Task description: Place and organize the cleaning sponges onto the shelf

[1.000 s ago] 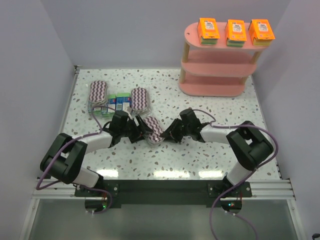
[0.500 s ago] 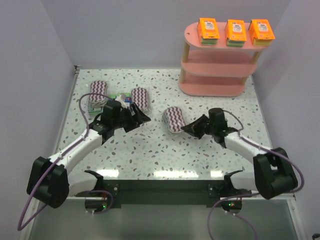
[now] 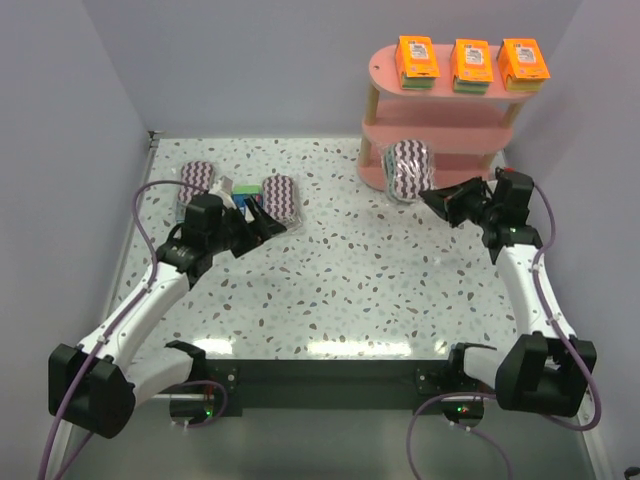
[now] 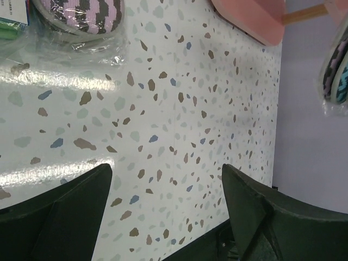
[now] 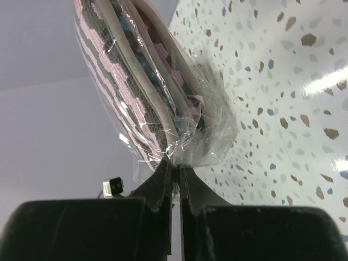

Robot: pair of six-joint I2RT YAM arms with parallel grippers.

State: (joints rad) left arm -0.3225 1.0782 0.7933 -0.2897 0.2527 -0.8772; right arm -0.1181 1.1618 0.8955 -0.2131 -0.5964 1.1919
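The robot's right gripper will move the zigzag pack outward onto the shelf's middle level (image 3: 483, 130), beside the wooden post and under the end orange pack, because that level is still empty.
My right gripper (image 3: 430, 197) (image 5: 176, 166) is shut on the clear wrap of a purple-white zigzag sponge pack (image 3: 408, 168) (image 5: 136, 76). It holds the pack in the air at the left front of the pink shelf (image 3: 470, 180), near the lower tiers. Three orange packs (image 3: 471, 65) sit in a row on the top tier. My left gripper (image 3: 266, 222) (image 4: 166, 179) is open and empty above the table. Just beyond it lie two more zigzag packs (image 3: 197, 180) (image 3: 280, 197) (image 4: 81, 13) with blue-green boxes (image 3: 238, 196) between them.
Grey walls close in the table at the left, back and right. The shelf stands at the back right against the wall. The speckled tabletop (image 3: 360, 280) stretches between the two arms.
The right arm has carried the zigzag pack from the table's middle up to the shelf. The left arm let go, rose higher above the table and opened wider.
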